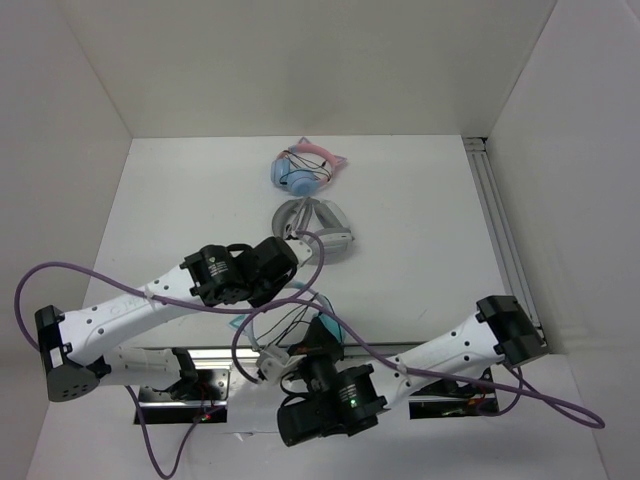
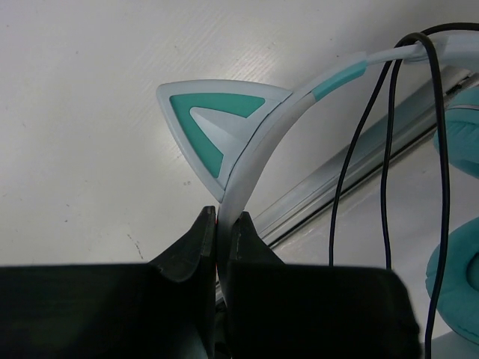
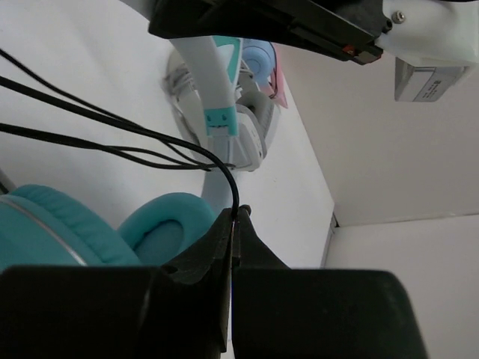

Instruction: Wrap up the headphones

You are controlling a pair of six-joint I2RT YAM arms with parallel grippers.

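My left gripper will next move the headband [image 2: 258,138] outward and down onto the bare tabletop and let go, as that tabletop is below my left gripper, on the near side of the grey-white headphones.
The headphones [image 1: 329,327] have teal ear cups [image 3: 159,224], a white headband [image 2: 258,138] with a teal-and-white cat ear [image 2: 213,123] and a thin black cable [image 2: 358,149]. They hang above the near middle of the table between my two arms. My left gripper [image 2: 222,217] is shut on the headband just below the cat ear; in the top view it [image 1: 292,270] is above the cups. My right gripper [image 3: 236,215] is shut on the black cable [image 3: 112,123] beside the cups. Several cable strands run across the band.
Grey-white headphones [image 1: 315,225] lie at mid table, and blue-and-pink cat-ear headphones [image 1: 305,170] lie behind them. Both also show in the right wrist view, the grey-white pair [image 3: 253,131] in front. A metal rail [image 1: 497,220] runs along the right edge. White walls enclose the table.
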